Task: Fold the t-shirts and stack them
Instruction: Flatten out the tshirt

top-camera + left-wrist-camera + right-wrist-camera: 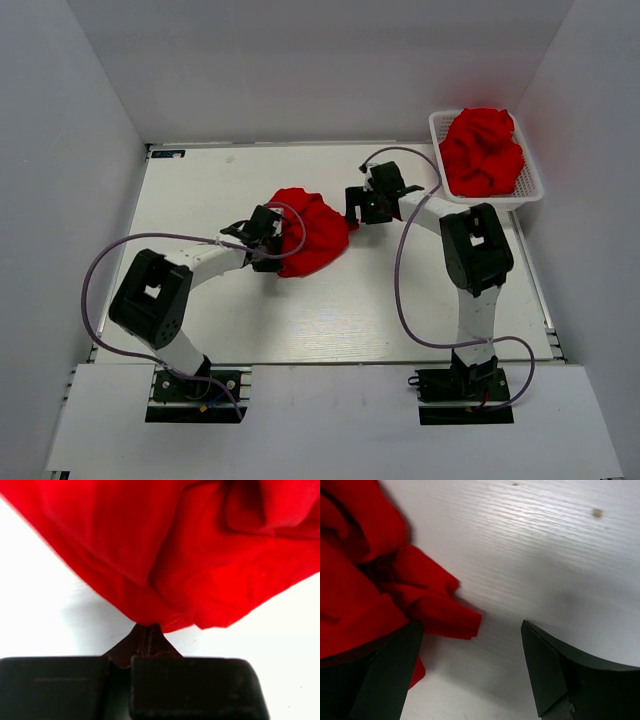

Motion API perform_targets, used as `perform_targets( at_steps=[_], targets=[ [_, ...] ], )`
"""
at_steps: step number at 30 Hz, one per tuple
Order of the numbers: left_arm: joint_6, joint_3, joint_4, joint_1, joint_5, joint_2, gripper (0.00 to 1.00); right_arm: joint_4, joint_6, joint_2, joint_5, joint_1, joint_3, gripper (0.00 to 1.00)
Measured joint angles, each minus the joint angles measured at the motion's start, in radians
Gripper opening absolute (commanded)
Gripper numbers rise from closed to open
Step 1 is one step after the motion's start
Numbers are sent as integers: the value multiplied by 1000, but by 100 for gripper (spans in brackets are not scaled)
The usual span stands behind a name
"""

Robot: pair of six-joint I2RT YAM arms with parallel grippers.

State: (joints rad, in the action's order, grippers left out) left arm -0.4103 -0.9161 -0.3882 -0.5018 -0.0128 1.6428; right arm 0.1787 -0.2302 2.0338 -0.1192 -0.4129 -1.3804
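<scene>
The t-shirt's small tip [353,225] [469,624] sticks out from the bunched t-shirt, so my right gripper should slide toward the t-shirt first and then close its open fingers around that tip.
A crumpled red t-shirt [312,232] lies bunched in the middle of the white table. My left gripper [270,240] is at its left edge, shut on a pinch of the cloth; in the left wrist view the closed fingertips [147,632] hold the shirt's [200,555] lowest fold. My right gripper [357,212] is open just right of the shirt, low over the table. In the right wrist view the shirt's edge [435,612] lies by the left finger [395,670], with a corner of the shirt between the jaws. More red t-shirts [482,150] are heaped in the basket.
A white lattice basket [531,190] stands at the table's far right corner. White walls close in the table on the left, back and right. Purple cables loop from both arms over the table.
</scene>
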Motion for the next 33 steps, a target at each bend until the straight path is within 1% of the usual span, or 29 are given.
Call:
perform_targets(
  at_steps=[2, 4, 5, 9, 10, 12, 13, 14, 18, 21, 24, 27, 33],
  targets=[
    [-3, 19, 0, 0, -21, -40, 0, -9, 32, 3, -19, -15, -3, 84],
    [-9, 33, -2, 0, -45, -86, 0, -14, 60, 9, -26, -29, -3, 81],
    [-10, 36, -1, 0, -56, -107, 0, -22, 71, 10, -27, -39, -3, 81],
    [-14, 37, 1, 0, -83, -156, 0, -39, 106, 18, -11, -62, -3, 72],
    [-14, 37, 0, 0, -87, -158, 0, -44, 109, 19, -6, -66, -3, 54],
    [-15, 37, -3, 0, -95, -158, 0, -51, 113, 27, 6, -73, -3, 32],
    [-16, 37, -7, 0, -101, -158, 0, -56, 116, 32, 9, -76, -3, 6],
    [-18, 37, -10, 0, -108, -158, 0, -62, 114, 34, 12, -79, -4, 0],
    [-25, 28, -41, 3, -137, -161, 0, -85, 86, 32, 24, -80, 8, 0],
    [-35, -14, -87, 3, -184, -164, 0, -101, 66, -14, 76, -80, 63, 0],
    [-54, -82, -142, 9, -256, -177, 0, -99, 39, -115, 186, -79, 119, 0],
    [-75, -165, -186, 16, -356, -198, 0, -103, 22, -242, 311, -67, 130, 0],
    [-96, -332, -259, 18, -558, -252, 0, -137, 30, -467, 511, 17, 130, 0]
  ],
)
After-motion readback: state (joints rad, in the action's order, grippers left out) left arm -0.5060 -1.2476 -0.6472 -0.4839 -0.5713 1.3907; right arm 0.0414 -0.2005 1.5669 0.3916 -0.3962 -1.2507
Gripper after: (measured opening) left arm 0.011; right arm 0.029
